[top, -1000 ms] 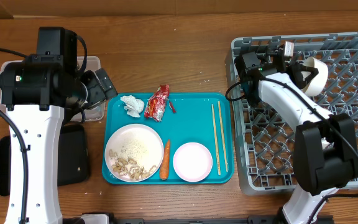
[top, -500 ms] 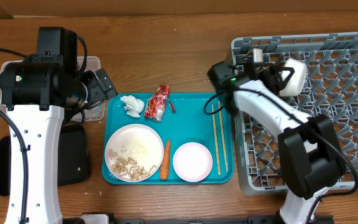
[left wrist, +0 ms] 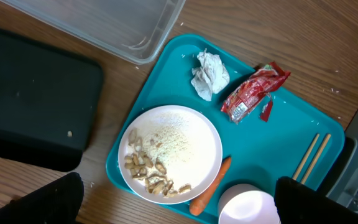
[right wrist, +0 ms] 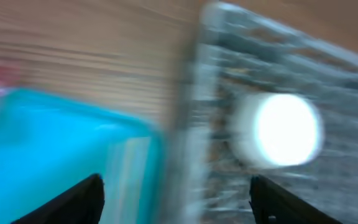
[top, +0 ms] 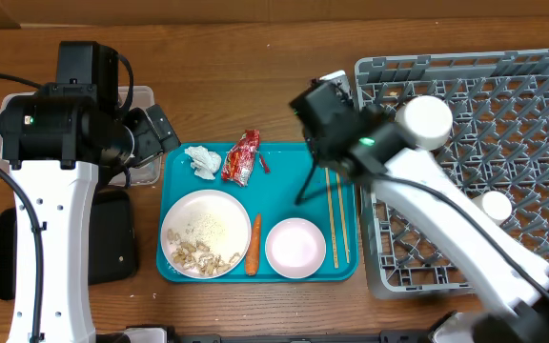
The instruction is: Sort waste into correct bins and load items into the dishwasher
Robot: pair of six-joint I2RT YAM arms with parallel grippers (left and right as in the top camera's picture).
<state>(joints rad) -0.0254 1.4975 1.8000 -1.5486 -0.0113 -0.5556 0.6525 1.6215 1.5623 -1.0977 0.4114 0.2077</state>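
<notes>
The right gripper comes back and down onto the bowl's rim beside the chopsticks next, since the small white bowl stands empty with its rim uncovered.
On the teal tray (top: 289,162) lie a crumpled tissue (top: 202,161), a red wrapper (top: 242,156), a plate (top: 206,232) with rice and scraps, a carrot (top: 254,244), a white bowl (top: 295,248) and chopsticks (top: 335,210). A second bowl (top: 427,120) sits in the grey dish rack (top: 522,124). My right gripper (right wrist: 176,202) is open and empty, blurred, above the tray's right edge beside the rack. The left gripper (left wrist: 176,208) hangs wide open, high over the plate (left wrist: 169,152), holding nothing.
The clear tub (top: 143,95) stands at the back left under my left arm. In front of it lies the black tray (top: 112,238). Bare wooden table runs behind the teal tray and in front of it.
My right gripper opened and let go of the white bowl, which stays in the rack. That arm swung left to the teal tray's right edge. The left arm has not moved.
</notes>
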